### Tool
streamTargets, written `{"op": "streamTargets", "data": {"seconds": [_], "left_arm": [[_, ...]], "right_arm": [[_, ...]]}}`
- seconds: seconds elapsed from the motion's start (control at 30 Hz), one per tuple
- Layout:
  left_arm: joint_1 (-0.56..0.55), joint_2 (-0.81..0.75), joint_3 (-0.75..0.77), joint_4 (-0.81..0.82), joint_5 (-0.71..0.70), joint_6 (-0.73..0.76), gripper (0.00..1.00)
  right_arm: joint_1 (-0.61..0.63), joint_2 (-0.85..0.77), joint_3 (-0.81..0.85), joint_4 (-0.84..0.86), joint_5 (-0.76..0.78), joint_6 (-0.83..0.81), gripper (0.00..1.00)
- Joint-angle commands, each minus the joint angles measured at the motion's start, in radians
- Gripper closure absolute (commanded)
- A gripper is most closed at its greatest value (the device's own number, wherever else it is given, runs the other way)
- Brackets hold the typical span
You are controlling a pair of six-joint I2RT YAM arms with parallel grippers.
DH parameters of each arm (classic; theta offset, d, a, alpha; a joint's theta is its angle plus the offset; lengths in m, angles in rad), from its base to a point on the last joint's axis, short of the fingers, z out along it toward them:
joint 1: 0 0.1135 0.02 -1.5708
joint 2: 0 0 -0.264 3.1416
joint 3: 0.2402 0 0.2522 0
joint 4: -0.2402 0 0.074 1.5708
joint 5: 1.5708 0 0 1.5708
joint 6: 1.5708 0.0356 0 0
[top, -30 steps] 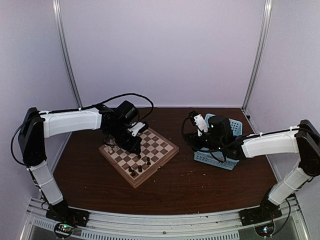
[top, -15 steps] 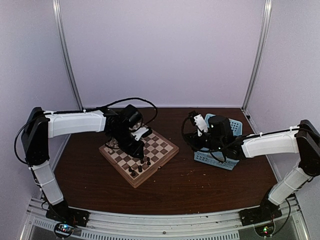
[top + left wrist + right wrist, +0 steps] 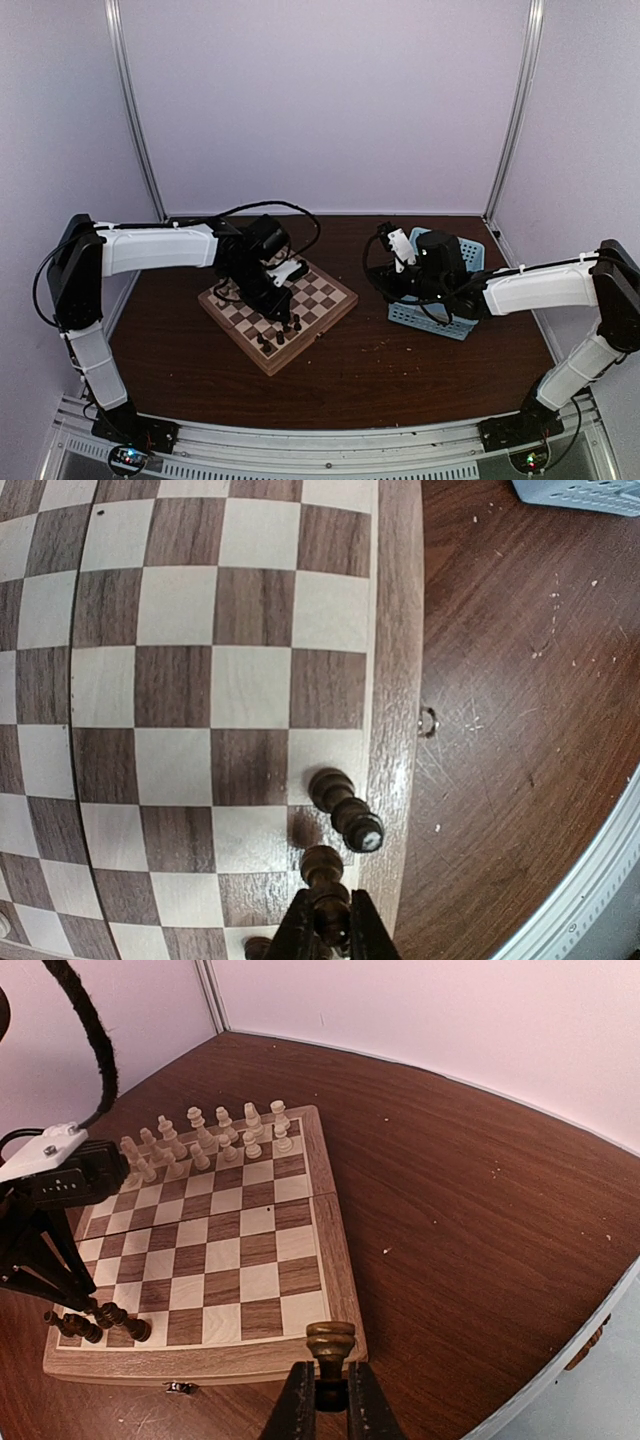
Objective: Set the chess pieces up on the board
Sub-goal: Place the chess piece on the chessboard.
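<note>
The light corner square nearest the basket (image 3: 303,1313) is empty, so my right gripper will go left in the top view and down onto it and release its dark piece.
The board (image 3: 318,292) lies left of centre on the brown table. In the right wrist view, several cream chess pieces (image 3: 205,1135) stand along its far edge and a few dark ones (image 3: 95,1322) at its near left corner. My left gripper (image 3: 331,932) is shut on a dark piece (image 3: 324,872) just above a square by the board's (image 3: 190,680) border, beside a standing dark piece (image 3: 346,808). In the top view the left gripper (image 3: 284,311) hovers over the board's near corner. My right gripper (image 3: 331,1407) is shut on another dark piece (image 3: 330,1346), held above the table to the right of the board (image 3: 240,1250).
A light blue lattice basket (image 3: 418,318) stands right of the board, under my right wrist; its corner (image 3: 585,492) shows in the left wrist view. A small metal clasp (image 3: 428,721) sticks out of the board's side. Walls enclose the table on three sides.
My left arm has carried its dark piece to the right and nearer, toward the row of dark pieces at the board's near corner. The right arm has stayed still.
</note>
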Motion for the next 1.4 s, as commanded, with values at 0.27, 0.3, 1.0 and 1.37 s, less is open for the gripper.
{"op": "streamTargets", "data": {"seconds": [0.27,0.3,1.0,1.37], "left_arm": [[-0.016,0.031,0.000,0.050,-0.002,0.001,0.89],[-0.017,0.032,-0.001,0.051,-0.003,0.000,0.89],[-0.030,0.013,-0.011,0.056,-0.038,-0.007,0.64],[-0.030,-0.169,-0.087,0.123,-0.120,-0.027,0.61]], "right_arm": [[-0.006,0.008,0.026,-0.005,-0.008,-0.006,1.00],[-0.006,0.006,0.026,-0.005,-0.007,-0.006,1.00],[-0.007,0.006,0.027,-0.008,-0.009,-0.006,1.00],[-0.006,0.009,0.033,-0.010,-0.055,-0.010,1.00]]}}
